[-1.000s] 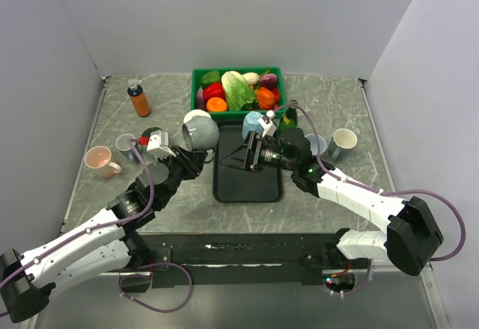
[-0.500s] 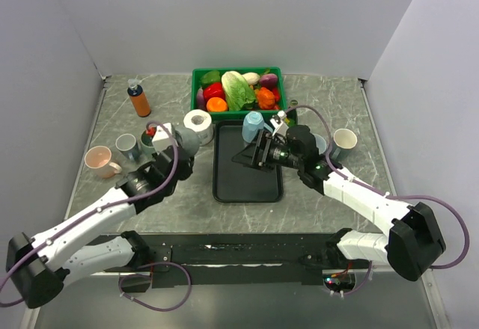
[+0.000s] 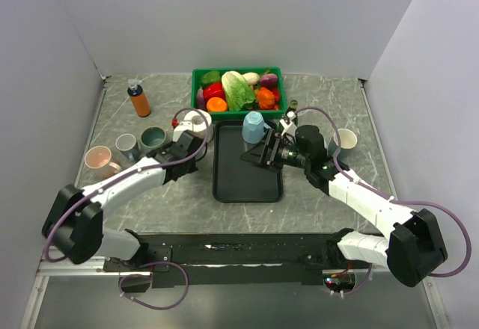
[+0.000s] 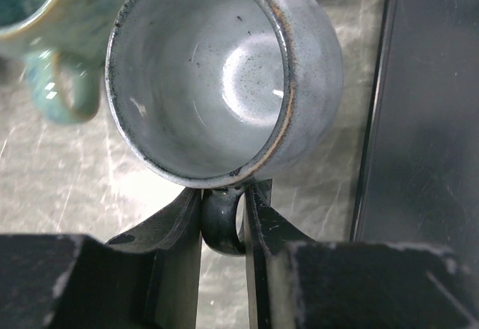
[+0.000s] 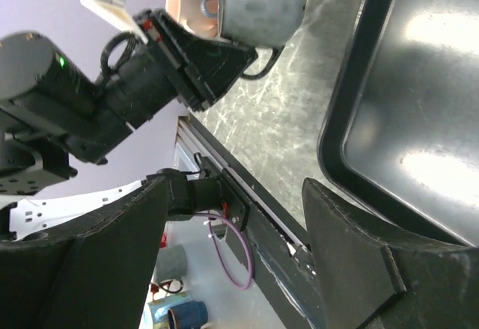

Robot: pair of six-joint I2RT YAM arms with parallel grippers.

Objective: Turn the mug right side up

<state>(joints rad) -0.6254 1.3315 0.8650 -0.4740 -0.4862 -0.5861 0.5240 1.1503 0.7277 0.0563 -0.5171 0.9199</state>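
Note:
Next I should lower my left gripper toward the tabletop below it, between teal mug and tray, and release the handle of the grey mug, already with its opening up.
The grey mug stands mouth up on or just above the table, left of the black tray's far corner. In the left wrist view its glazed inside faces the camera. My left gripper is shut on its dark handle, with one finger on each side. The right wrist view shows the mug and the left gripper from the side. My right gripper is open and empty over the far part of the tray, its fingers spread wide.
The black tray lies in the middle. A green crate of vegetables stands at the back. A teal mug, a grey cup and a pink mug stand at left. An orange bottle, a light blue cup and a mug stand around.
My left arm carried the mug back and to the left, turned it from tilted to mouth up, and lowered it beside the tray. My right gripper drew back slightly to the right.

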